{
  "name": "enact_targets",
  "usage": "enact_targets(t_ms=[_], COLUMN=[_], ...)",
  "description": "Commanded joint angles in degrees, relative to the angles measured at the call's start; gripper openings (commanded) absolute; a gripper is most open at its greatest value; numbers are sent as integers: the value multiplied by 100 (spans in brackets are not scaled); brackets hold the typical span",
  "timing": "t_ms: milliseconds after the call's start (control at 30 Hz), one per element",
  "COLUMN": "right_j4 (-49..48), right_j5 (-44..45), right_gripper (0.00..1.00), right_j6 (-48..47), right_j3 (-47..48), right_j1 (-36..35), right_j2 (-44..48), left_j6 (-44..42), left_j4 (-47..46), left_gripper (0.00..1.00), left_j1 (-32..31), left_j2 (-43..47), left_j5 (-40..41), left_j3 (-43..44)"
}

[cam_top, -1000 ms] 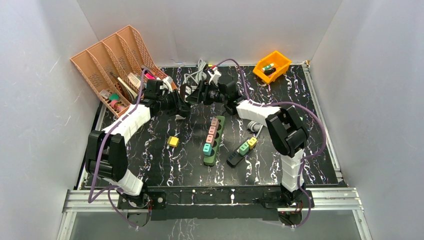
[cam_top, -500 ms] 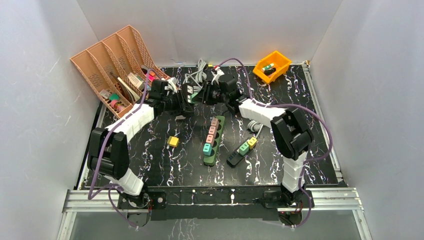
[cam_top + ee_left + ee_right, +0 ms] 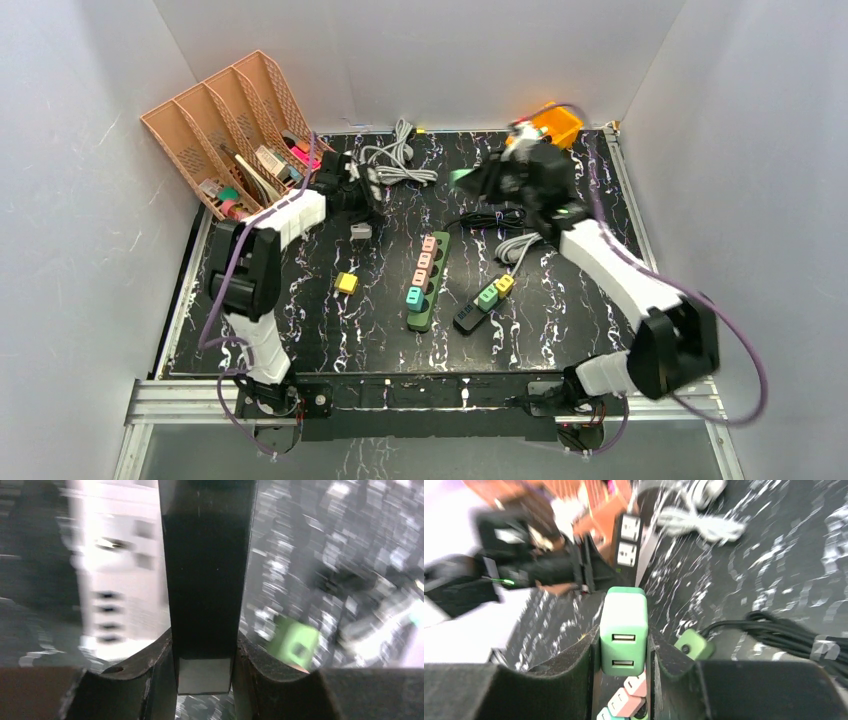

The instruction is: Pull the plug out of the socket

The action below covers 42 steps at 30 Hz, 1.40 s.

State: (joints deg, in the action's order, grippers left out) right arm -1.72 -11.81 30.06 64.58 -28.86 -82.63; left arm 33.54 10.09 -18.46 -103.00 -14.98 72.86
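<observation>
I will next bring the plug back down with my right gripper, past the cables toward the right in the top view, onto the mat, because the plug is off the socket strip.
My right gripper (image 3: 482, 180) is shut on a green two-port USB plug (image 3: 462, 177) and holds it in the air above the mat, apart from the socket. In the right wrist view the plug (image 3: 623, 622) sits between the fingers of the gripper (image 3: 624, 642). My left gripper (image 3: 352, 192) is shut on the black socket strip (image 3: 368, 184) at the back left. In the left wrist view the strip (image 3: 205, 570) runs upward between that gripper's (image 3: 204, 647) fingers. The strip's white outlet faces (image 3: 628, 540) show in the right wrist view.
A green power strip (image 3: 425, 280) with pink and teal plugs lies mid-mat. A black strip (image 3: 478, 303) with green and yellow plugs lies to its right. A yellow plug (image 3: 347, 283), white power strip, cables (image 3: 395, 160), orange bin (image 3: 555, 122) and file organiser (image 3: 225, 130) are also here.
My right gripper has pulled away to the right with the green plug, which has left the socket strip. My left gripper has lowered the strip.
</observation>
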Motion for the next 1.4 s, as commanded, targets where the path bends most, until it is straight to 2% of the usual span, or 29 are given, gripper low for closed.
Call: enact_targets(t_ms=[0,67,167,400,567,667,733,833,867,967,1167,1267,1333,1367], right_j4=[-941,-1134,-999,-804,-372,-57,102,452,534,596,360,367,370,414], right_j5=[-1850,-2208,-1965,-1402,-603,-30,243,703,880,1001,931,880,800,795], right_gripper=[0,0,0,0,0,0,0,0,0,0,2,12,23,41], right_j6=[579,903,1157,2555,2635,2666,2638,2726,2811,3091,3239,3192,3083,3004], right_j3=[-757,-1196,-1641,-3246,-3524,-3584,-3586,-3578,-3606,-3759,-3946,-3936,-3888,-3855], right_j1=[1576,2150,2606,4410,4681,4743,4787,4846,4893,5003,5098,5118,5118,5114], right_j2=[1104,1420,1810,1942,1980,2025,2010,1998,1979,1916,1772,1725,1722,1731], left_j6=[74,47,-65,-618,-812,-688,-733,-765,-755,-733,-614,-413,-269,-181], left_j4=[599,725,686,670,1248,1371,1373,1275,1205,991,686,479,367,298], left_gripper=[0,0,0,0,0,13,28,66,96,98,98,98,98,98], left_j1=[359,360,355,395,656,862,905,861,847,805,521,314,149,59], left_j2=[-679,-932,-1281,-2519,-3532,-3829,-3753,-3114,-2838,-1828,278,1204,1835,2077], left_j5=[1291,1333,1175,-1,-223,-607,-971,-1394,-1492,-1481,-925,-757,-707,-714], left_j3=[521,832,1306,2744,4262,4817,4878,4302,4013,2990,398,-886,-1610,-2020])
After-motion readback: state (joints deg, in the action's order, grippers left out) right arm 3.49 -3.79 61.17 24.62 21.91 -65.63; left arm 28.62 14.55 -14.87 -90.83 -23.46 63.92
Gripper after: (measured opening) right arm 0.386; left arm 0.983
